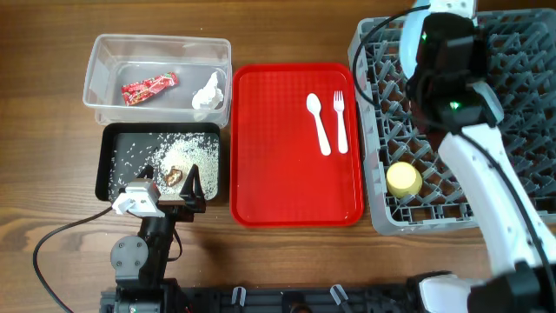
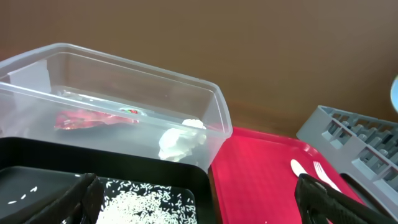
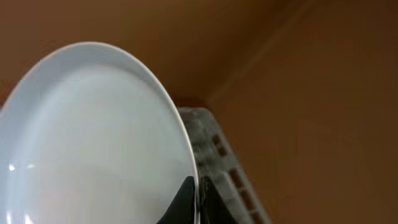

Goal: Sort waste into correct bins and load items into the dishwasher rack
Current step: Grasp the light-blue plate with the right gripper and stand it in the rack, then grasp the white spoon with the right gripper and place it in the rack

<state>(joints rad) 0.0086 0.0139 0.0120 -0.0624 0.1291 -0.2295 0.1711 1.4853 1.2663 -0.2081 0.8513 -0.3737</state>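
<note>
The plate already hangs on edge, so the robot's right gripper will lower it into the pegs in the rack's far corner (image 1: 393, 66) by the red tray and let go of it.
My right gripper (image 3: 198, 200) is shut on the rim of the light blue plate (image 3: 93, 137) and holds it on edge above the grey dishwasher rack (image 1: 512, 113). In the overhead view the arm hides most of the plate. The yellow cup (image 1: 404, 180) stands in the rack. The white spoon (image 1: 318, 122) and fork (image 1: 340, 120) lie on the red tray (image 1: 295, 204). My left gripper (image 1: 174, 187) (image 2: 196, 186) is open and empty over the front of the black tray (image 1: 113, 152), which holds rice (image 1: 187, 155) and brown scraps (image 1: 174, 175). No bowls show.
The clear tub (image 1: 156, 48) behind the black tray holds the red wrapper (image 1: 149, 87) and the crumpled napkin (image 1: 207, 91). The red tray lies between the bins and the rack. A black cable (image 1: 52, 252) loops on the table at the front left.
</note>
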